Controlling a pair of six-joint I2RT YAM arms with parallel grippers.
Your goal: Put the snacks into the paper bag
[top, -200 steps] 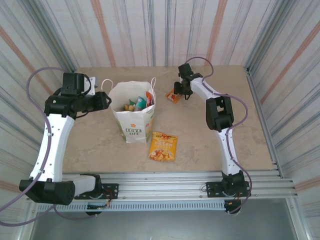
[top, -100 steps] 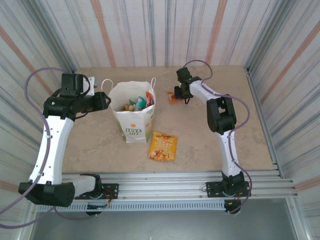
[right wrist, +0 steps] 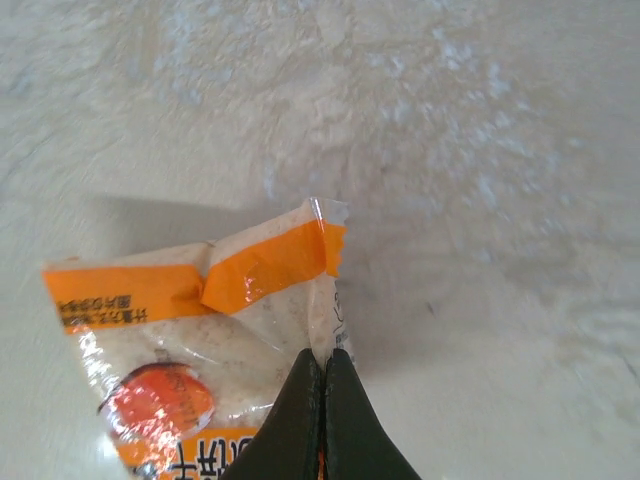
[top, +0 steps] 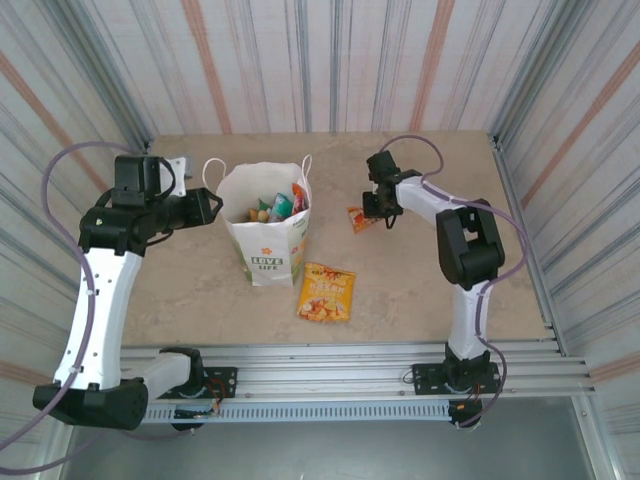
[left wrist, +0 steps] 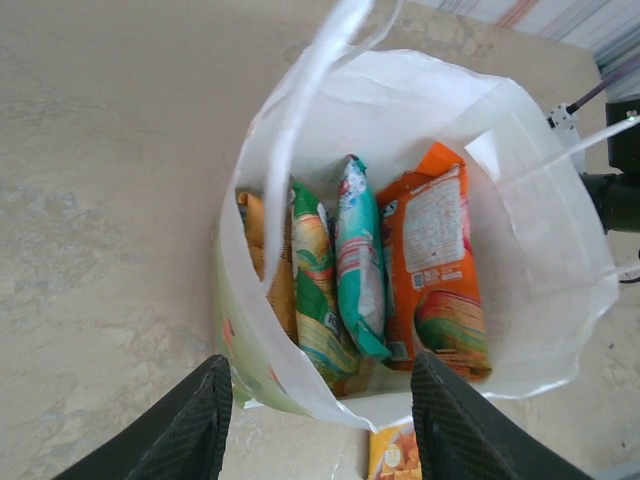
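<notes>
I will next lift the small orange-and-white packet up with my right gripper and carry it across over the paper bag's opening (top: 268, 190) to release it, because snacks are already inside.
The white paper bag (top: 266, 238) stands upright left of centre, and several snacks show in its mouth. In the left wrist view I look down into the paper bag (left wrist: 540, 250) at an orange packet (left wrist: 437, 262), a teal one (left wrist: 358, 268) and a green one (left wrist: 314, 285). My left gripper (top: 213, 205) is open high up to the bag's left, its fingers (left wrist: 190, 430) both outside the bag. My right gripper (top: 372, 212) is shut on the edge of a small orange-and-white packet (right wrist: 200, 330) just over the table, right of the bag. A yellow packet (top: 326, 292) lies flat in front of the bag.
Striped walls close the table (top: 420, 280) in on three sides, and a metal rail (top: 340, 360) runs along the near edge. The bag's twisted handle (left wrist: 310, 110) arches across the left wrist view. The yellow packet's corner (left wrist: 393, 455) peeks out under the bag.
My right gripper has shut on the small orange-and-white packet and drawn it a little nearer and to the right. The left arm shifted slightly; bag and yellow packet stayed put.
</notes>
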